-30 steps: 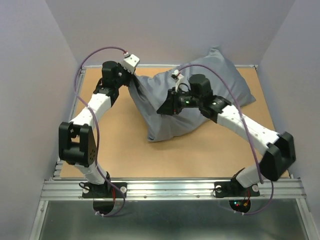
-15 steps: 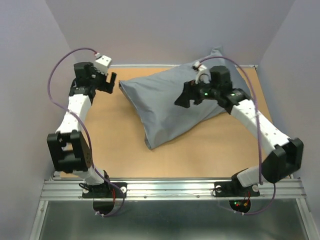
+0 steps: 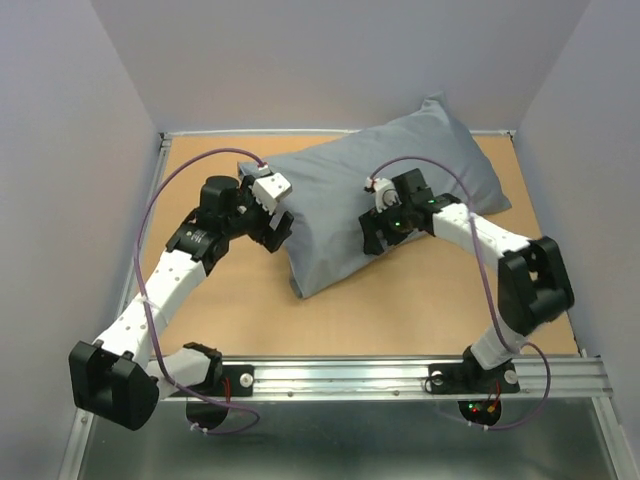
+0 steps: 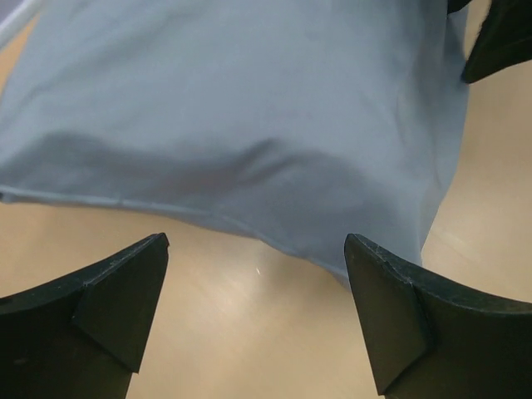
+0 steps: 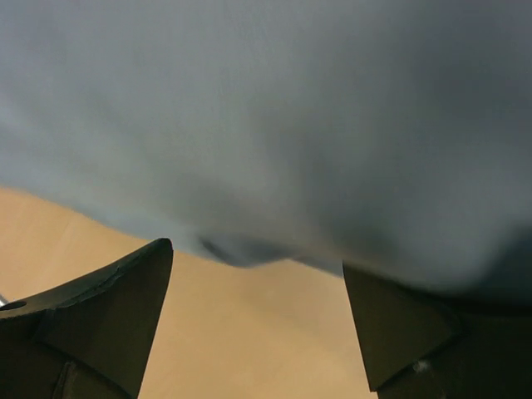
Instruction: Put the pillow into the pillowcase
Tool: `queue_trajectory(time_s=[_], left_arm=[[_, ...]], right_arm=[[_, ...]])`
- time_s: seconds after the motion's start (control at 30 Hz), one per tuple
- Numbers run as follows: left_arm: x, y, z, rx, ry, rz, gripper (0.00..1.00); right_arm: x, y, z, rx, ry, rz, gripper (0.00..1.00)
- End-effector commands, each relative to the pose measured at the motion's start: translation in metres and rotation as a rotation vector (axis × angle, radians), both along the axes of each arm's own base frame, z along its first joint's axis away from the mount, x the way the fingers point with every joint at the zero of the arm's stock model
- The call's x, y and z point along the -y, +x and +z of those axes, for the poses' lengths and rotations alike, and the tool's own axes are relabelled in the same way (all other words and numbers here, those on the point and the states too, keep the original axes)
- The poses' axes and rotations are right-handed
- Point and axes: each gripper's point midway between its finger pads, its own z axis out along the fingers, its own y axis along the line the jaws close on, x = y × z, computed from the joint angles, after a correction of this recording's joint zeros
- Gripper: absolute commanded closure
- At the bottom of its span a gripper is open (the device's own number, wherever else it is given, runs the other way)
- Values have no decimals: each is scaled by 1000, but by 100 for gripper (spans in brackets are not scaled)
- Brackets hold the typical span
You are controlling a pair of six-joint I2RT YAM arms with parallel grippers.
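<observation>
My left gripper needs to go down to the pillowcase's near corner (image 3: 302, 291) (image 4: 412, 249) and close on it. The cloth narrows there and is flatter than over the plump middle.
The blue-grey pillowcase (image 3: 330, 190) lies plump and full across the back of the table, running from its near left corner to the far right. No off-white pillow fabric shows; the pillow is hidden. My left gripper (image 3: 277, 228) stands open at the pillowcase's left near edge, its jaws wide apart over bare table, the cloth (image 4: 249, 108) just beyond them. My right gripper (image 3: 372, 240) is open too, low at the pillowcase's near long edge. In the right wrist view, the bulging fabric (image 5: 291, 125) hangs just above and beyond the fingers. Neither gripper (image 4: 256, 241) (image 5: 257, 255) holds anything.
The brown tabletop (image 3: 420, 300) has a metal rail (image 3: 340, 375) along its near edge. Grey walls close in the left, back and right sides. The right gripper's dark tip (image 4: 499, 41) shows at the top right of the left wrist view.
Both grippers have opened and let go of the pillowcase, which has dropped flat onto the table. Both arms then swung back in, the right one low against its near edge.
</observation>
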Motion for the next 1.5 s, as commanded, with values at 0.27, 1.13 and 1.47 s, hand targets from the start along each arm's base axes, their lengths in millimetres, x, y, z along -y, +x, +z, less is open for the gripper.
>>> queue_trajectory(time_s=[0.27, 1.13, 1.47], left_arm=[[-45, -23, 7, -65, -6, 246, 1], [-170, 127, -129, -348, 90, 322, 1], [-163, 154, -162, -383, 25, 307, 2]], right_arm=[[-157, 135, 141, 351, 360, 37, 7], [219, 39, -3, 41, -295, -544, 0], [208, 66, -55, 47, -229, -504, 9]])
